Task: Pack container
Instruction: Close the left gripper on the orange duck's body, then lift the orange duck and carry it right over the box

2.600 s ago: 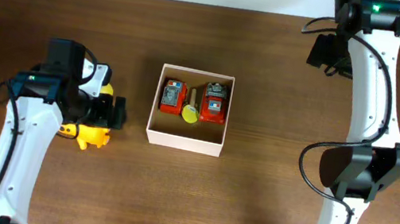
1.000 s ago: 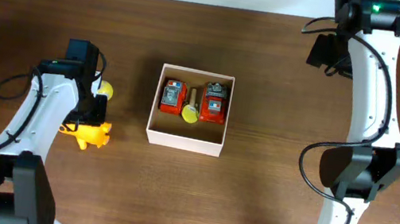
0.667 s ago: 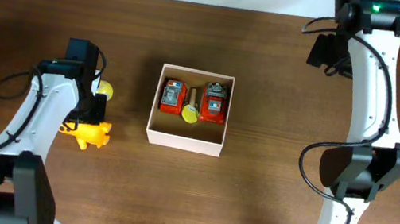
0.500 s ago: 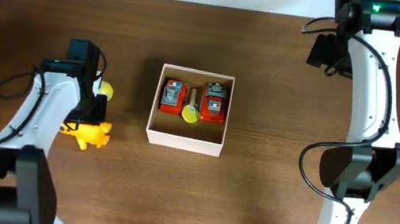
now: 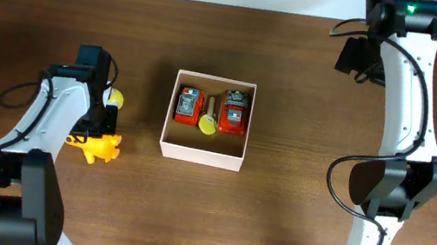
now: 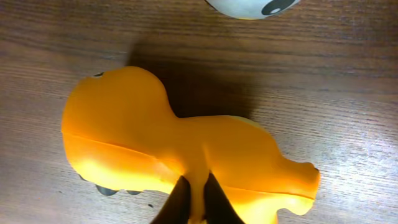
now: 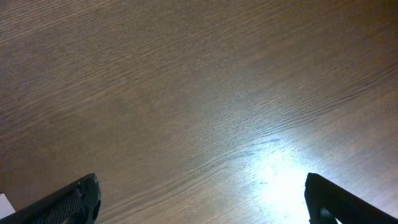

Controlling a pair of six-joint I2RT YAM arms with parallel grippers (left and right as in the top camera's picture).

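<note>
The toy in my left gripper should go up and across to the right in the overhead view next, then down onto the container's bare near strip (image 5: pixel 203 141), where I should release it.
The container (image 5: pixel 200 154), a square white-walled box with a tan inside, sits mid-table and holds two red toys (image 5: pixel 190 105) and a yellow cylinder (image 5: pixel 209 123). To its left a yellow-orange animal toy (image 5: pixel 97 147) lies on the wood. My left gripper (image 5: pixel 93 126) hangs right over it. In the left wrist view the toy (image 6: pixel 174 143) fills the frame and the left gripper (image 6: pixel 196 200) is shut, its dark fingers (image 6: pixel 177 202) pinching a thin ridge of the toy. My right gripper (image 7: pixel 202 199) is open over bare wood, far back right (image 5: pixel 356 61).
A small yellow ball (image 5: pixel 116 98) lies just behind the toy, close to the left arm; in the left wrist view its pale underside with a black mark (image 6: pixel 252 5) shows at the top edge. The table's back edge runs along the top.
The left gripper has closed onto the yellow-orange toy; its fingers stood apart before. The left arm shifted slightly. The right arm and the container have not moved.
</note>
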